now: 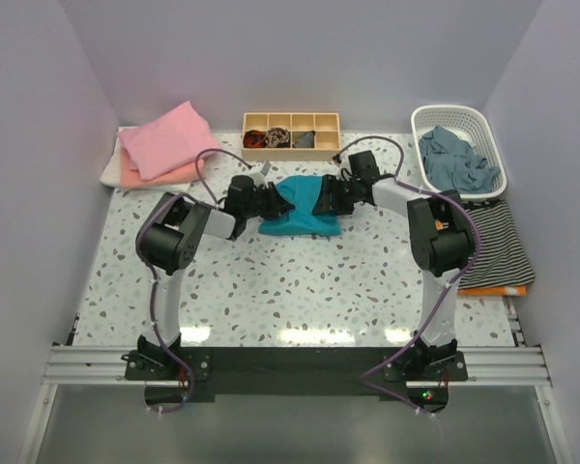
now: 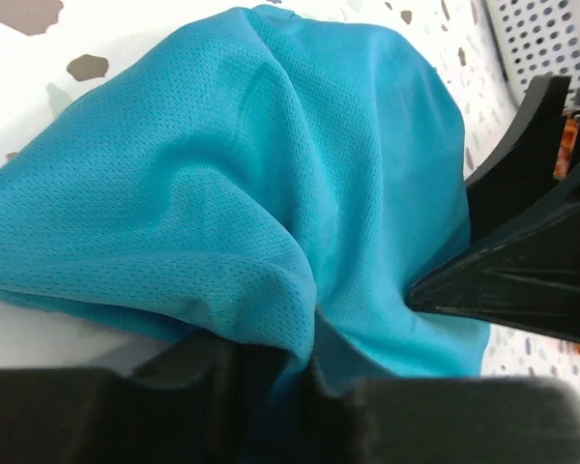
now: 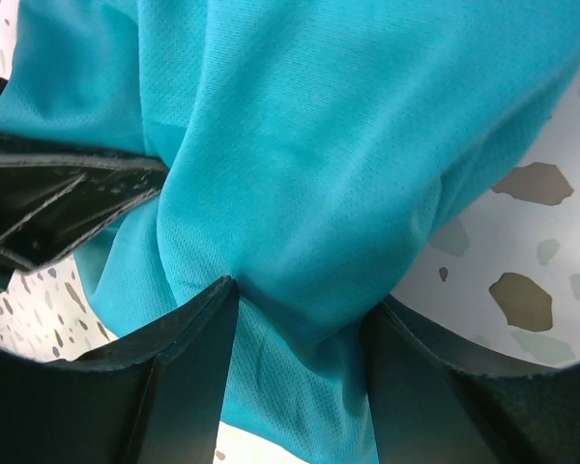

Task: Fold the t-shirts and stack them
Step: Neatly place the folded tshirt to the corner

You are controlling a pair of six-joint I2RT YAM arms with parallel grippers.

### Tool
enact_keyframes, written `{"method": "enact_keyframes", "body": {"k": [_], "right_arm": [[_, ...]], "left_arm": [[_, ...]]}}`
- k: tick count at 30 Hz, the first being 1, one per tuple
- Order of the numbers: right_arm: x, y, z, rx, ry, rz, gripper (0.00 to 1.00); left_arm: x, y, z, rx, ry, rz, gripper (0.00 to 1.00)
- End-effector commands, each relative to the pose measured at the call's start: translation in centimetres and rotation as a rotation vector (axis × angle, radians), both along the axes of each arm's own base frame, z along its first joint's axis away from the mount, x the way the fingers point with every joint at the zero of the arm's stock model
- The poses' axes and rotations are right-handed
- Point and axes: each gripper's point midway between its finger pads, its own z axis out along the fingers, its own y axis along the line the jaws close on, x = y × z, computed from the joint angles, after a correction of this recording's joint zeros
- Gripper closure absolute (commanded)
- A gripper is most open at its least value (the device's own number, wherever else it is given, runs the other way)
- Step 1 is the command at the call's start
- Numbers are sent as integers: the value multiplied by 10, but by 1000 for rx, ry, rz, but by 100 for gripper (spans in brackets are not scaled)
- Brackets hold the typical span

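My left gripper is to lift the teal t-shirt (image 1: 300,208) next, then swing outward over the pink t-shirt on top of the stack, and open while still raised to let it drop there.
A teal t-shirt (image 1: 300,208) lies bunched in the middle of the table, with both grippers at it. My left gripper (image 1: 269,201) is at its left end. In the left wrist view this left gripper (image 2: 309,362) is shut on a fold of the teal t-shirt (image 2: 271,174). My right gripper (image 1: 329,196) is at the shirt's right end. In its wrist view the right gripper (image 3: 304,309) is open, with the teal t-shirt (image 3: 319,145) loose between its fingers. A pink t-shirt (image 1: 166,138) lies folded on peach (image 1: 140,177) and white (image 1: 109,172) ones at the back left.
A wooden compartment box (image 1: 291,122) stands just behind the teal shirt. A white basket (image 1: 428,121) holding grey-blue cloth (image 1: 454,159) is at the back right. A striped cloth (image 1: 500,242) lies along the right edge. Walls close in on the left, back and right.
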Motion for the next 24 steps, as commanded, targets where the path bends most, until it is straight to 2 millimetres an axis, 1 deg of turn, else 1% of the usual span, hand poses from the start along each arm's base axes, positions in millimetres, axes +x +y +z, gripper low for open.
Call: {"method": "enact_keyframes", "body": {"k": [1, 4, 5, 6, 7, 8, 9, 10, 11, 12, 13, 14, 15, 16, 17, 18, 19, 20, 21, 22, 23, 24], "right_arm": [[-11, 3, 2, 10, 21, 16, 45], [-9, -5, 4, -33, 9, -17, 45], [-7, -15, 2, -90, -1, -58, 45], [-5, -22, 4, -119, -9, -85, 45], [-5, -30, 12, -151, -31, -112, 45], [-7, -37, 16, -181, -40, -132, 45], [-3, -48, 20, -232, -67, -176, 44], [-6, -55, 34, -243, -99, -195, 44], [-7, -58, 39, -253, -111, -208, 44], [-5, -65, 46, -274, -138, -229, 43], [-8, -67, 49, -276, -145, -234, 43], [-9, -68, 60, -273, -168, -240, 43], [-10, -69, 63, -274, -173, -241, 43], [-11, -69, 65, -276, -175, -241, 43], [-12, -70, 69, -275, -183, -239, 43], [-12, -70, 71, -272, -188, -238, 43], [-12, -70, 70, -272, -187, -238, 43], [-13, -70, 69, -274, -185, -234, 43], [-14, -69, 69, -271, -184, -231, 44], [-13, -70, 68, -271, -184, -233, 43], [-15, -67, 66, -264, -179, -222, 43], [-15, -67, 65, -260, -175, -222, 43]], "left_arm": [[0, -7, -5, -22, 35, -37, 100], [10, -2, 11, 7, -4, -36, 100], [14, 1, 22, 46, -30, -43, 100], [21, 7, 30, 82, -53, -19, 100], [25, 12, 37, 113, -72, -9, 100], [29, 17, 56, 171, -112, -19, 100], [34, 24, 66, 212, -137, 1, 100], [37, 28, 76, 240, -159, -2, 100], [40, 31, 97, 289, -198, -18, 100], [44, 36, 107, 322, -218, -5, 100], [46, 39, 114, 350, -231, -1, 100], [49, 43, 133, 386, -266, -6, 100], [52, 48, 143, 411, -290, 15, 100], [52, 54, 147, 440, -289, 26, 100], [54, 59, 164, 466, -322, 32, 100], [57, 66, 171, 495, -335, 54, 100], [61, 75, 177, 518, -341, 75, 100], [65, 82, 188, 549, -359, 81, 100], [68, 88, 193, 566, -363, 90, 100], [74, 101, 200, 581, -368, 115, 100], [79, 110, 208, 605, -378, 121, 100], [83, 121, 212, 620, -373, 152, 100]]}}
